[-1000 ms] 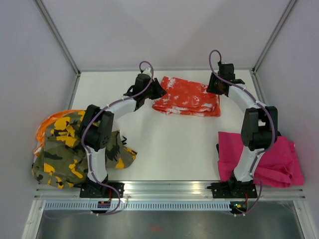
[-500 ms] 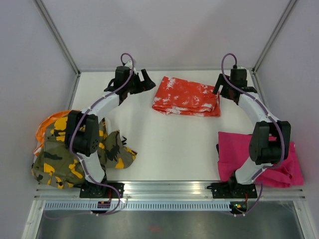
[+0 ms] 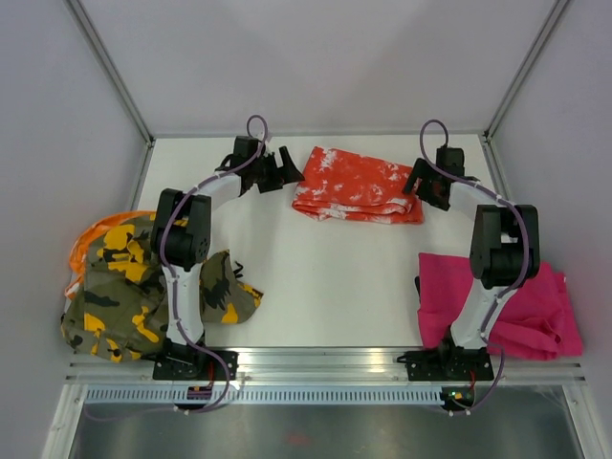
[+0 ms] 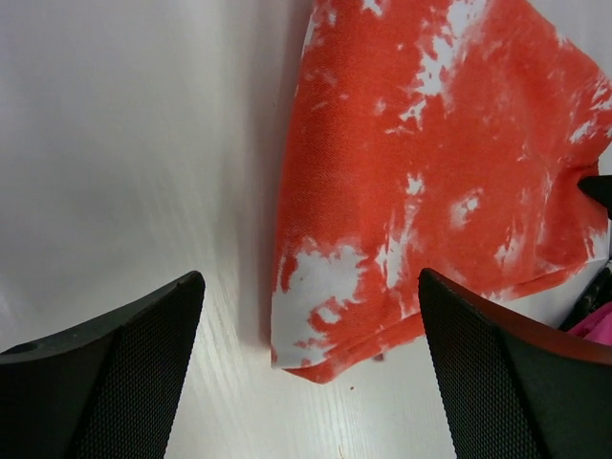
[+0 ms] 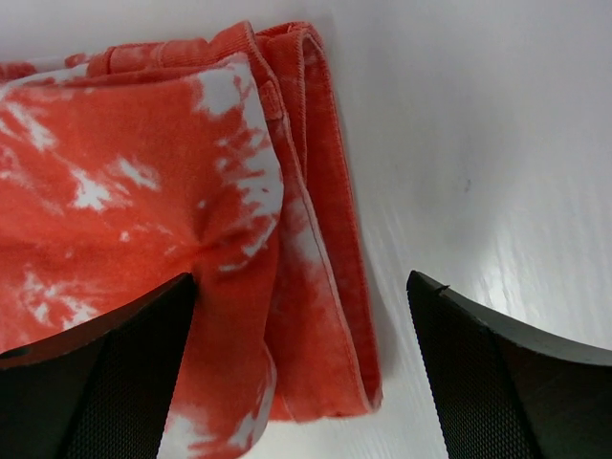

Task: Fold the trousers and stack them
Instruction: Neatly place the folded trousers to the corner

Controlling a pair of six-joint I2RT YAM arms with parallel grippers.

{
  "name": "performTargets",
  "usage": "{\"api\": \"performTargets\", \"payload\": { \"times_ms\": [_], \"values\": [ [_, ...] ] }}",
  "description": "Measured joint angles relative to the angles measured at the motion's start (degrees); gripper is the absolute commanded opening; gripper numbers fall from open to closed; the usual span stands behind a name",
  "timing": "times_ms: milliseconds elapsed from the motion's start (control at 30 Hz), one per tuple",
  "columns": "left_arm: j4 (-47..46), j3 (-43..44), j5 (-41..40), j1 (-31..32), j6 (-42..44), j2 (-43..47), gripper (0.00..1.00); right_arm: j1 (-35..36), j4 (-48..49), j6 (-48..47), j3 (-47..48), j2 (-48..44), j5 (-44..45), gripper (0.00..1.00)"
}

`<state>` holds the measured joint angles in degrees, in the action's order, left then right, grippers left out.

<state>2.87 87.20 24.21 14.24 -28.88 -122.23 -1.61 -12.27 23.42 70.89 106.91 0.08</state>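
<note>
The right gripper comes down onto the layered edge of the orange-red trousers (image 3: pixel 359 186) next, then closes there.
The orange-red trousers (image 3: pixel 359 186) with white splatter lie folded flat at the back middle of the table. My left gripper (image 3: pixel 289 173) stands open just off their left edge, with the folded corner (image 4: pixel 325 335) below and between its fingers (image 4: pixel 115 373), not touching. My right gripper (image 3: pixel 419 185) stands open at their right edge, over the layered folds (image 5: pixel 316 316). Neither holds anything. The camouflage trousers (image 3: pixel 143 287) lie crumpled at the front left. The magenta pink trousers (image 3: pixel 535 306) lie at the front right, beside the right arm's base.
An orange cloth (image 3: pixel 84 251) peeks out from under the camouflage heap. Grey walls with metal rails (image 3: pixel 115 81) close the table at the back and sides. A metal rail (image 3: pixel 316 361) runs along the near edge, and white tabletop (image 3: pixel 325 277) shows in the middle.
Both grippers have opened. They came down close to the edges of the orange-red trousers. The cloth lies still.
</note>
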Motion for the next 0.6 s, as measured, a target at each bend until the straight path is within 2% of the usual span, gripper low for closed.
{"api": "performTargets", "payload": {
  "times_ms": [100,167,200,233,300,367,400,533,600],
  "values": [
    [-0.13,1.44,2.08,0.00,-0.61,-2.64,0.94,0.00,2.08,0.83,0.90,3.78,-1.64,0.98],
    [-0.31,2.23,3.30,0.04,-1.07,-3.89,0.94,-0.02,3.10,1.16,1.75,6.10,-2.62,0.94],
    [-0.55,2.64,3.80,0.13,-1.29,-4.68,0.93,-0.04,3.85,1.42,2.43,6.54,-3.15,0.87],
    [-0.83,3.04,4.57,0.28,-1.51,-5.31,0.93,-0.07,4.63,1.73,2.86,6.99,-3.78,0.84],
    [-1.29,3.63,5.57,0.79,-1.75,-6.25,0.93,-0.04,5.46,2.01,3.04,7.85,-4.70,0.69],
    [-1.79,4.26,5.99,1.66,-1.97,-6.97,0.92,-0.04,6.25,2.64,3.04,8.28,-5.86,0.62],
    [-2.01,4.37,6.03,2.12,-2.10,-7.23,0.92,-0.04,6.60,3.06,2.93,8.46,-6.38,0.54],
    [-3.67,5.07,6.27,3.58,-3.21,-8.74,0.84,-0.02,8.26,3.98,1.99,8.46,-7.91,0.35],
    [-4.44,5.49,5.92,3.89,-3.82,-9.42,0.80,-0.28,9.22,4.39,1.38,8.46,-8.79,0.21]
  ]
}}
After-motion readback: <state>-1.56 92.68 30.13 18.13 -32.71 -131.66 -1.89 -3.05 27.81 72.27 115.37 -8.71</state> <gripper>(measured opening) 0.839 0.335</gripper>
